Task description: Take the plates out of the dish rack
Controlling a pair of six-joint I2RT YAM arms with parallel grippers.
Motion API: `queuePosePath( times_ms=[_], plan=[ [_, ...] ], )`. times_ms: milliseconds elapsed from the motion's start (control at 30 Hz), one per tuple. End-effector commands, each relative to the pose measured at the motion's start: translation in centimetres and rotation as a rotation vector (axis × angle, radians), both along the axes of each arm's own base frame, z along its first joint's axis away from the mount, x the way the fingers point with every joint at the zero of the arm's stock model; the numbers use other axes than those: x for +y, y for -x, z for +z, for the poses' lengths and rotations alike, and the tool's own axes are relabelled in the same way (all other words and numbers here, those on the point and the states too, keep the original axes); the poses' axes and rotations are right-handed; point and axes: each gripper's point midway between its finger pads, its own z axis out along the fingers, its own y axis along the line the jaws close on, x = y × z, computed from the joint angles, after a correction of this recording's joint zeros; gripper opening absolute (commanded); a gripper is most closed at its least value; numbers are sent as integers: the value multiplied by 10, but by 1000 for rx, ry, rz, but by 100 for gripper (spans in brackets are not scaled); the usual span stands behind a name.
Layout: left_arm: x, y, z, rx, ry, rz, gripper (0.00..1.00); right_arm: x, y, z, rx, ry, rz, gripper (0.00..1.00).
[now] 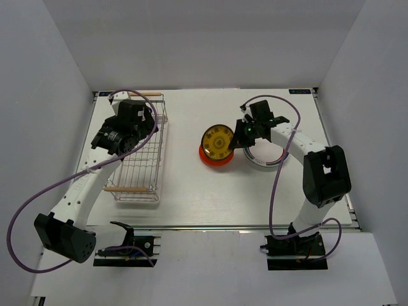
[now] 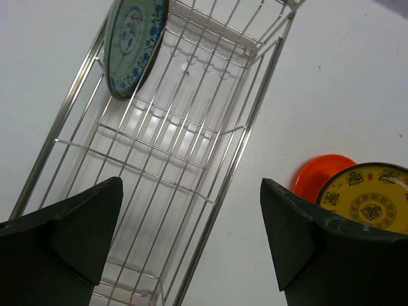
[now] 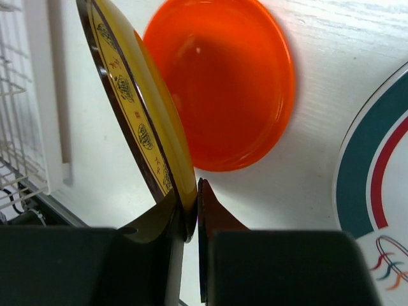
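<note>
The orange-red plate (image 1: pixel 215 160) (image 3: pixel 224 84) is flat under the tilted yellow-brown plate. My right gripper should lower the tilted plate onto it next and open at the tilted plate's rim.
My right gripper (image 1: pixel 239 135) (image 3: pixel 191 220) is shut on the rim of the yellow-brown plate (image 1: pixel 217 141) (image 3: pixel 137 115) and holds it tilted just above the orange-red plate (image 1: pixel 213 156) (image 3: pixel 220 83), which lies flat on the table. A white plate with a green-red rim (image 1: pixel 268 156) (image 3: pixel 376 191) lies under my right arm. The dish rack (image 1: pixel 141 153) (image 2: pixel 166 146) stands at the left. A teal-patterned plate (image 2: pixel 134 44) leans on edge at its far end. My left gripper (image 1: pixel 143 124) (image 2: pixel 191 236) is open and empty above the rack's right rail.
The rack's wooden rod handles (image 1: pixel 129 189) lie at its short ends. White walls close the table on three sides. The yellow-brown and orange-red plates also show at the right edge of the left wrist view (image 2: pixel 366 197).
</note>
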Motion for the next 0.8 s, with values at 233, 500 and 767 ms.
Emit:
queuePosePath(
  times_ms=[233, 500, 767],
  plan=[
    [16, 5, -4, 21, -42, 86, 98, 4, -26, -22, 55, 30, -68, 0],
    [17, 2, -13, 56, -66, 91, 98, 4, -29, -33, 90, 48, -79, 19],
    [13, 2, -12, 64, -55, 77, 98, 0, -27, -39, 107, 77, -81, 41]
  ],
)
